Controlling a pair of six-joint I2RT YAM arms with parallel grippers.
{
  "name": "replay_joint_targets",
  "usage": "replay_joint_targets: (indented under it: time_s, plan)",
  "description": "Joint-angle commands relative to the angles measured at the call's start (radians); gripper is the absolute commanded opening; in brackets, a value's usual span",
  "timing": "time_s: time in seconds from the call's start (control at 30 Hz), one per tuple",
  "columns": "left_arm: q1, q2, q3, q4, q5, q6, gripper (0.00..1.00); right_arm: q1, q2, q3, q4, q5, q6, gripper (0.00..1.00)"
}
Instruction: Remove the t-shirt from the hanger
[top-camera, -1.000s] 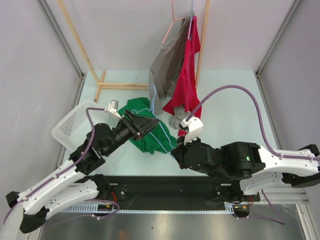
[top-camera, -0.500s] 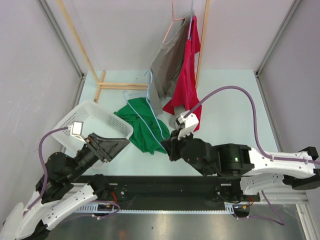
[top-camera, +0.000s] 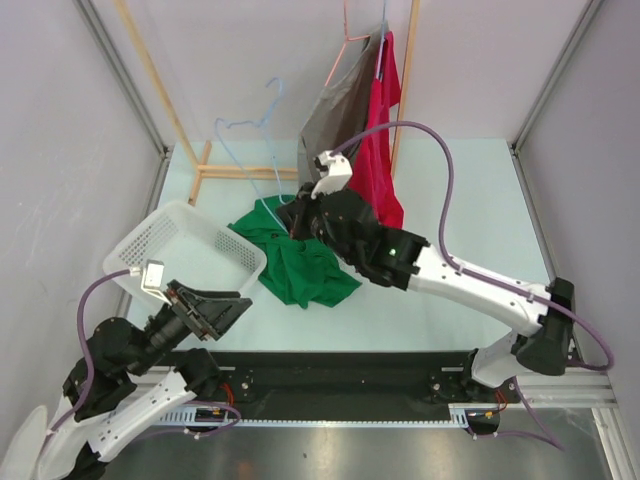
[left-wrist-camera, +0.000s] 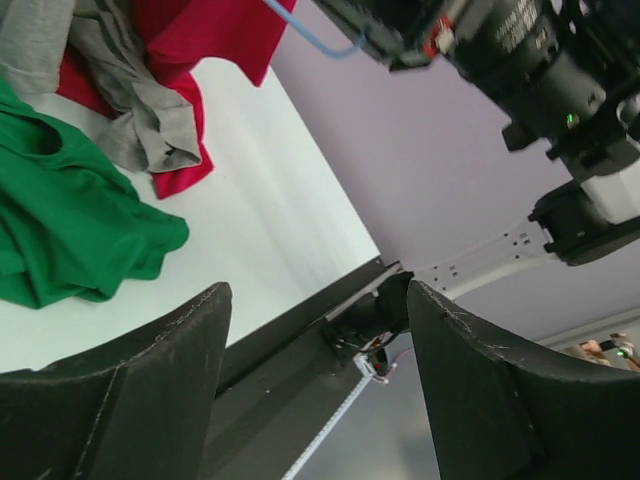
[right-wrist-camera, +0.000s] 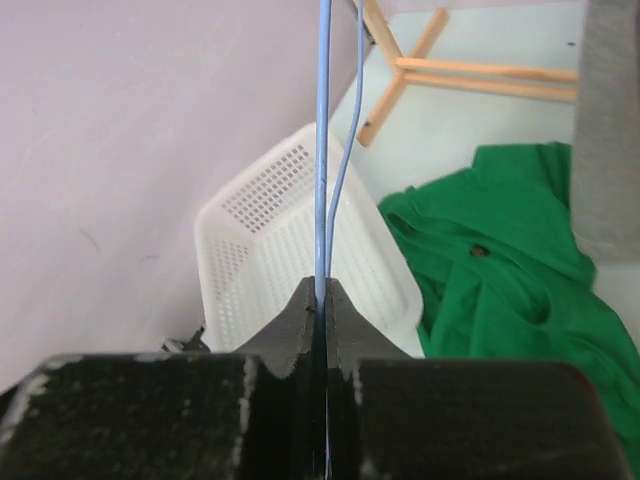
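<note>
I need to raise the hanger (top-camera: 252, 135) outward with my right gripper first, to get it to the wooden rack beside the grey shirt.
The green t-shirt (top-camera: 300, 262) lies crumpled on the table, off the hanger; it also shows in the left wrist view (left-wrist-camera: 70, 225) and the right wrist view (right-wrist-camera: 510, 270). The thin blue wire hanger (top-camera: 252, 135) is bare and lifted above the table. My right gripper (top-camera: 296, 215) is shut on the hanger's wire (right-wrist-camera: 322, 150), holding it over the shirt. My left gripper (top-camera: 232, 307) is open and empty, high at the near left, apart from the shirt; its fingers (left-wrist-camera: 150, 370) frame the table's front edge.
A white perforated basket (top-camera: 170, 240) sits at the left, beside the shirt. A red shirt (top-camera: 375, 150) and a grey shirt (top-camera: 335, 125) hang from the wooden rack (top-camera: 225, 172) at the back, their hems pooling on the table (left-wrist-camera: 150, 120).
My right arm swung up and back, lifting the blue hanger clear of the green shirt, which stayed on the table. My left arm let go and pulled back to the near left.
</note>
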Motion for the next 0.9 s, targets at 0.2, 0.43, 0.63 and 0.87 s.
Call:
replay_joint_targets:
  time_s: [0.2, 0.43, 0.63, 0.87]
  plan:
    - [-0.003, -0.003, 0.091, -0.124, -0.064, 0.161, 0.75, -0.144, 0.215, 0.265, 0.34, -0.219, 0.069, 0.0]
    - [-0.003, -0.005, 0.157, -0.177, -0.072, 0.216, 0.75, -0.214, 0.361, 0.418, 0.404, -0.302, 0.145, 0.0]
    - [-0.003, 0.015, 0.193, -0.196, -0.077, 0.257, 0.75, -0.257, 0.47, 0.569, 0.409, -0.343, 0.202, 0.0]
    - [-0.003, 0.021, 0.227, -0.213, -0.089, 0.277, 0.75, -0.297, 0.542, 0.653, 0.44, -0.358, 0.268, 0.0]
